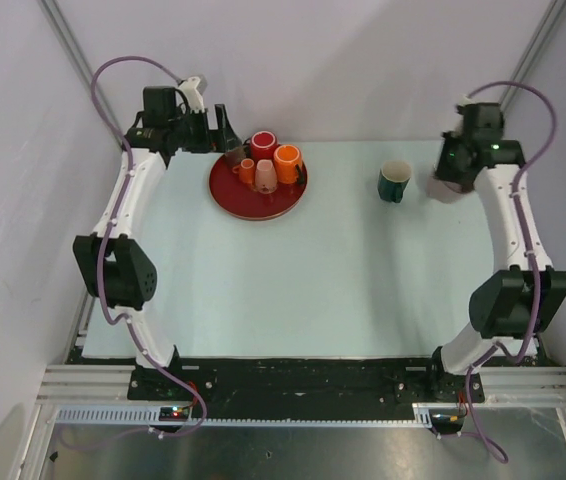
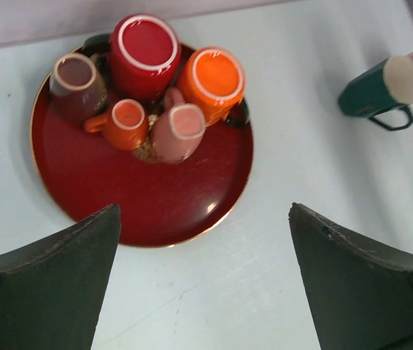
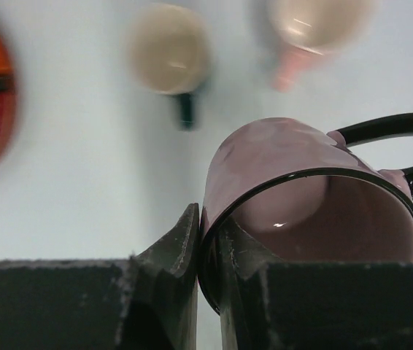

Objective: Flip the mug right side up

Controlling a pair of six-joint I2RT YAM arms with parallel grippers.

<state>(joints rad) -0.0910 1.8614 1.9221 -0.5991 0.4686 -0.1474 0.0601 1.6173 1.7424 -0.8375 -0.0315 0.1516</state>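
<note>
The right gripper goes down toward the right in the top view next and releases, since bare tabletop (image 1: 474, 219) beside the pale pink mug lies below it there.
The mug (image 3: 279, 164) is mauve with a black rim and a black handle (image 3: 400, 131). It hangs above the table with its mouth turned toward the right wrist camera. My right gripper (image 3: 210, 226) is shut on its wall, one finger outside and one inside the rim. In the top view the right gripper (image 1: 460, 165) sits at the far right of the table and the held mug shows at its fingertips. My left gripper (image 2: 203, 211) is open and holds nothing, hovering over the near edge of the red tray (image 2: 184, 211). From above, the left gripper (image 1: 225, 130) is at the tray's far left.
A green mug (image 1: 395, 182) with a cream inside stands upright left of the right gripper, also seen as the green mug (image 2: 371, 91). A pale pink mug (image 3: 316, 25) sits beside it. The red tray (image 1: 225, 190) carries several mugs (image 2: 144, 47).
</note>
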